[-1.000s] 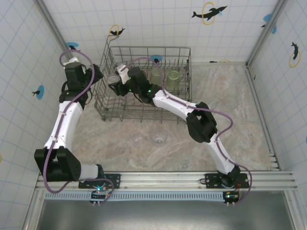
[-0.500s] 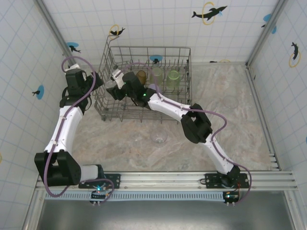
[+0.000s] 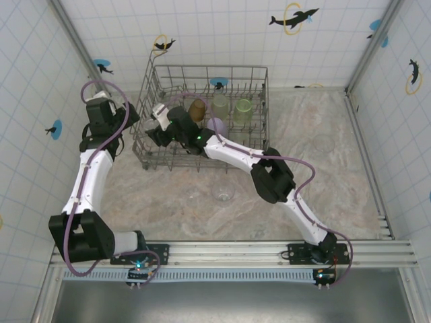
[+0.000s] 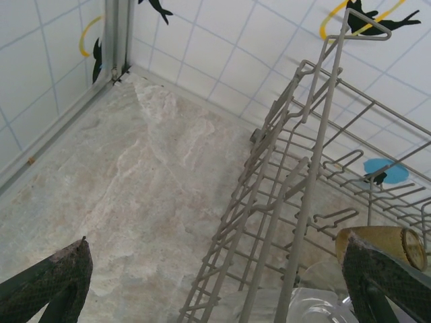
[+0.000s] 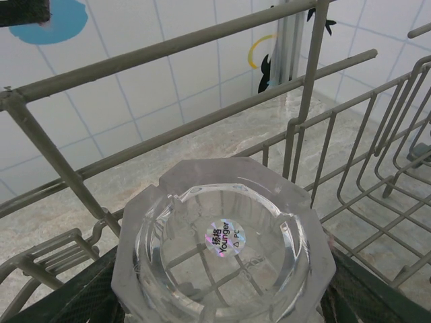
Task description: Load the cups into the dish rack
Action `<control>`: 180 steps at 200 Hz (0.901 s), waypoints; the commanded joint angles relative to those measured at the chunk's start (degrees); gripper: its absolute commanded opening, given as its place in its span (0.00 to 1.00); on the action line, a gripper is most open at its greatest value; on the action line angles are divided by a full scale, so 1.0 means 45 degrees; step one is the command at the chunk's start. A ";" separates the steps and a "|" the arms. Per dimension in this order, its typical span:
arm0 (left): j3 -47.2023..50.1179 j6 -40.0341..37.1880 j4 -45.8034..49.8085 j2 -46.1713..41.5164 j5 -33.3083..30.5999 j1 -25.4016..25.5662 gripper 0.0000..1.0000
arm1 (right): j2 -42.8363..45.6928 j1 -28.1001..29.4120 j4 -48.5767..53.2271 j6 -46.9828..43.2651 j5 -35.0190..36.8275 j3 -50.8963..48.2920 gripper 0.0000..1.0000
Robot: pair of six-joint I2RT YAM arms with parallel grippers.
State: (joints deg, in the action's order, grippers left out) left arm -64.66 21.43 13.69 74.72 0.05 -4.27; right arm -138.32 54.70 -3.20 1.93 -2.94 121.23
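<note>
The right gripper moves down and slightly back next and releases the clear cup onto the rack's wire bottom. That bottom lies below the gripper, bare of cups.
The dish rack (image 3: pixel 250 134) stands at the back of the table; its wire wall (image 5: pixel 168 50) crosses the right wrist view. An amber cup (image 3: pixel 196 108), two pale green cups (image 3: pixel 219 104) and a lilac cup (image 3: pixel 215 125) sit inside it. My right gripper (image 3: pixel 155 128) reaches into the rack's left end, shut on a clear cup (image 5: pixel 222 249) whose stickered base faces the camera. My left gripper (image 3: pixel 128 116) hangs just outside the rack's left wall (image 4: pixel 296 195), jaws wide open and empty (image 4: pixel 215 286). The amber cup (image 4: pixel 384 243) shows behind its right finger.
Clear cups stand loose on the marble table: one (image 3: pixel 223 194) in front of the rack, a fainter one (image 3: pixel 192 196) beside it, another (image 3: pixel 324 142) to the right. Tiled walls close in left, back and right. Bare floor (image 4: pixel 135 175) lies left of the rack.
My right arm has carried the clear cup leftward inside the rack, uncovering the amber and lilac cups. My left gripper has drawn back a little from the rack's left wall.
</note>
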 commanded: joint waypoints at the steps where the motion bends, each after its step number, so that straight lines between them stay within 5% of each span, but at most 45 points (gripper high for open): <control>1: 0.0054 0.0132 0.0118 -0.0003 0.0624 -0.0283 0.97 | -0.0419 0.0075 -0.0361 0.0058 -0.0123 0.0748 0.52; 180: 0.0268 0.0286 -0.0025 -0.0022 0.1086 -0.0632 0.97 | -0.0210 0.0656 0.0548 -0.0254 -0.0280 -0.0204 0.51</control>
State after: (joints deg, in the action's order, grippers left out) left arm -64.31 22.50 13.67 74.72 4.10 -6.55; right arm -139.63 55.46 0.43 0.84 -3.66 121.34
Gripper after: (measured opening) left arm 0.973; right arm 0.701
